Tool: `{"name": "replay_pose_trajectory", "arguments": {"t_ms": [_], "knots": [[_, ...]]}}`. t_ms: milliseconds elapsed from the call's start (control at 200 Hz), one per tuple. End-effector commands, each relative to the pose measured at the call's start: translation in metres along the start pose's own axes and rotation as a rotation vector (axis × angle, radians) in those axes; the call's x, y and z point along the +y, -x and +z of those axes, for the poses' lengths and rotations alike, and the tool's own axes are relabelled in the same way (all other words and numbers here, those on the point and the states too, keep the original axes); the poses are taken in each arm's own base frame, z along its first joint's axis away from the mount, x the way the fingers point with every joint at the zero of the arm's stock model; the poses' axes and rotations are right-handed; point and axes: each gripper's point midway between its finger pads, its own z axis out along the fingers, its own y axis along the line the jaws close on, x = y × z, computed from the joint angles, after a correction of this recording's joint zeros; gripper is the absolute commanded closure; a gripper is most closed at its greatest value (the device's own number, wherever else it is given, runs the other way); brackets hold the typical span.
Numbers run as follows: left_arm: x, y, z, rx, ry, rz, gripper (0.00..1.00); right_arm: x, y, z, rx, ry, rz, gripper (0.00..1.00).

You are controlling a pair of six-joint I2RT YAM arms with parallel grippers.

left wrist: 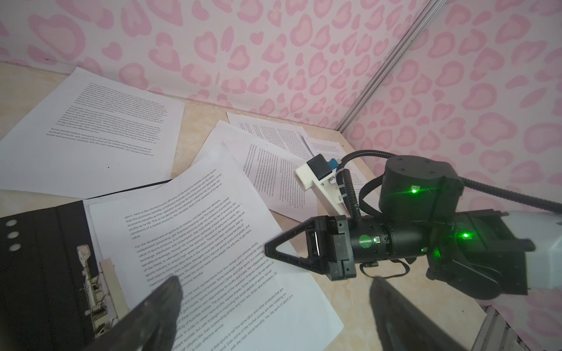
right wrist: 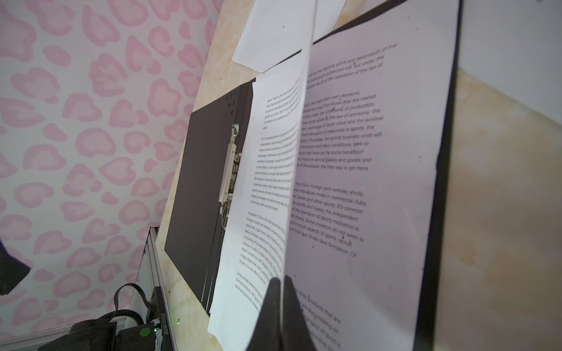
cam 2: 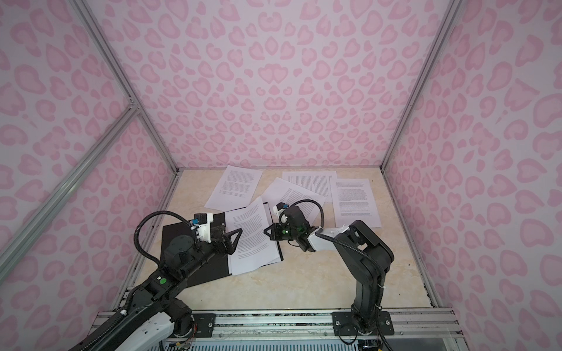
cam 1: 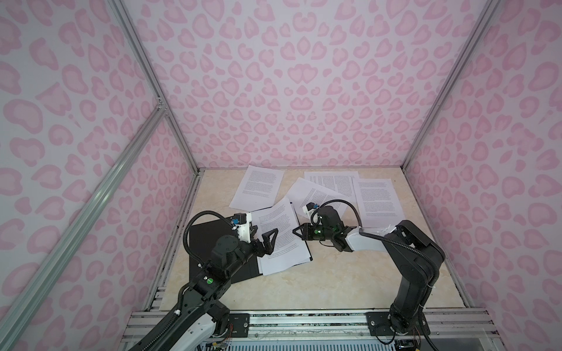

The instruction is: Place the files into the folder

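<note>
My right gripper eases lower and slightly toward the metal clip [left wrist: 91,282] next, then lets go of the top sheet's raised edge onto the printed sheet beneath.
The folder [cam 1: 206,243] [cam 2: 179,234] lies open on the left of the table, black inside up, with its metal clip [left wrist: 91,282] [right wrist: 229,170] along the spine. Printed white sheets [cam 1: 279,234] [cam 2: 252,234] [left wrist: 213,243] rest on its right half. My right gripper [cam 1: 294,231] [cam 2: 265,231] [left wrist: 267,250] [right wrist: 281,281] is shut on the right edge of the top sheet [right wrist: 267,182], which curves up from the sheet beneath. My left gripper [cam 1: 266,232] [cam 2: 232,234] [left wrist: 275,282] hangs open well above the same sheets, holding nothing.
More sheets lie loose on the beige table: one at the back left [cam 1: 258,188] [cam 2: 234,188] touching the wall, and three overlapping at the back right [cam 1: 377,197] [cam 1: 334,182] [cam 1: 310,194]. Pink patterned walls enclose three sides; an aluminium rail [cam 1: 304,322] runs along the front.
</note>
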Motion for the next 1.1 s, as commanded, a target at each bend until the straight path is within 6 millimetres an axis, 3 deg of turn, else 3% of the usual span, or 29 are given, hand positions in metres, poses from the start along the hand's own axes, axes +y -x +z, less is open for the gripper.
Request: {"name": "replay_pose_trajectory", "arguments": {"t_ms": [0,1095], "knots": [[-0.004,0.010,-0.001,-0.036,-0.014,0.008,0.03,0.002,0.002,0.002,-0.019,0.021,0.014,1.00],[-0.002,0.005,0.005,-0.007,-0.005,0.008,0.03,0.001,-0.005,0.017,-0.011,0.064,0.086,0.97]]}}
